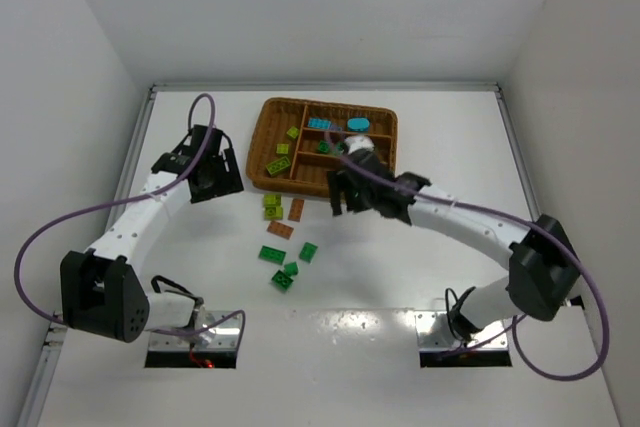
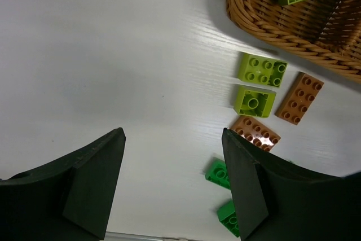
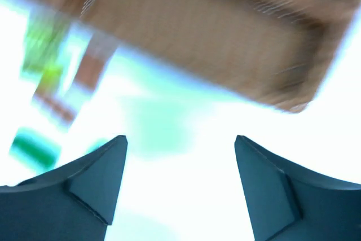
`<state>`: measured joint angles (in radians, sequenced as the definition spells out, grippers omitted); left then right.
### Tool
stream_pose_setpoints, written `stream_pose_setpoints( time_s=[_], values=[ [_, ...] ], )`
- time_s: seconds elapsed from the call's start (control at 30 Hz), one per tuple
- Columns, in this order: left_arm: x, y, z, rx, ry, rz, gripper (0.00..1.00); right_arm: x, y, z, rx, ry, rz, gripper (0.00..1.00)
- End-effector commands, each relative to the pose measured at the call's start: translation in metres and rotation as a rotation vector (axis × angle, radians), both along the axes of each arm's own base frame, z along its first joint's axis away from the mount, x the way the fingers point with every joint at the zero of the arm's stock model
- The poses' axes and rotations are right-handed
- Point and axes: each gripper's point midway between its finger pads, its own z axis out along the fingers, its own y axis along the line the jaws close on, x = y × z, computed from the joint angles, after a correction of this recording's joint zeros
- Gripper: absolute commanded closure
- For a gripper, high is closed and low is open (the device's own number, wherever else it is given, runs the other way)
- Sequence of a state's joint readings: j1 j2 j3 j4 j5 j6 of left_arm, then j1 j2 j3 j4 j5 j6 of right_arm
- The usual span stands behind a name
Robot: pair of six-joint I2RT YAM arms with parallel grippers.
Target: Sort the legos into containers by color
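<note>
My right gripper needs to move back from the tray (image 1: 268, 137) toward the loose cluster next, then go down onto the rightmost dark green lego on the table.
The brown wicker tray (image 1: 268, 137) lies at the back of the table with its containers. They hold yellow-green legos (image 1: 278, 165), cyan legos (image 1: 320, 124) and three dark green ones. Loose on the table lie yellow-green (image 2: 262, 69), brown-orange (image 2: 299, 98) and dark green (image 2: 217, 172) legos. My left gripper (image 1: 228, 175) hovers open and empty left of the tray. My right gripper (image 1: 342, 203) stands open and empty just off the tray's front edge, right of the loose legos. The right wrist view is blurred, showing the tray (image 3: 214, 32) beyond empty fingers (image 3: 107, 167).
White walls close in the table on the left, back and right. The loose legos lie in a cluster between the two arms, from the tray's front edge (image 2: 265, 18) down to a dark green one (image 1: 283, 279) nearest the bases.
</note>
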<state>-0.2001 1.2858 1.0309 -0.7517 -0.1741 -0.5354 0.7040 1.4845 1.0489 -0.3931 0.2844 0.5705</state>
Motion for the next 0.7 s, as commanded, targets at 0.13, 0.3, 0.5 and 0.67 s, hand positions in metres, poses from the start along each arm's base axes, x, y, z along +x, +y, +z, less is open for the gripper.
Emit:
stream_pose_setpoints(
  time_s=[0.13, 0.3, 0.5, 0.67],
  values=[
    [0.007, 0.005, 0.021, -0.003, -0.066, 0.031, 0.24, -0.122, 0.073, -0.063, -0.102, 0.112, 0.506, 0.15],
    [0.007, 0.005, 0.024, -0.010, -0.075, 0.038, 0.24, -0.127, 0.089, -0.076, -0.136, 0.102, 0.566, 0.13],
    [0.007, 0.005, 0.024, -0.010, -0.075, 0.038, 0.24, -0.123, 0.109, -0.096, -0.135, 0.153, 0.530, 0.17],
    [0.005, 0.005, 0.023, -0.008, -0.066, 0.038, 0.24, -0.118, 0.126, -0.099, -0.052, 0.188, 0.405, 0.17]
  ],
)
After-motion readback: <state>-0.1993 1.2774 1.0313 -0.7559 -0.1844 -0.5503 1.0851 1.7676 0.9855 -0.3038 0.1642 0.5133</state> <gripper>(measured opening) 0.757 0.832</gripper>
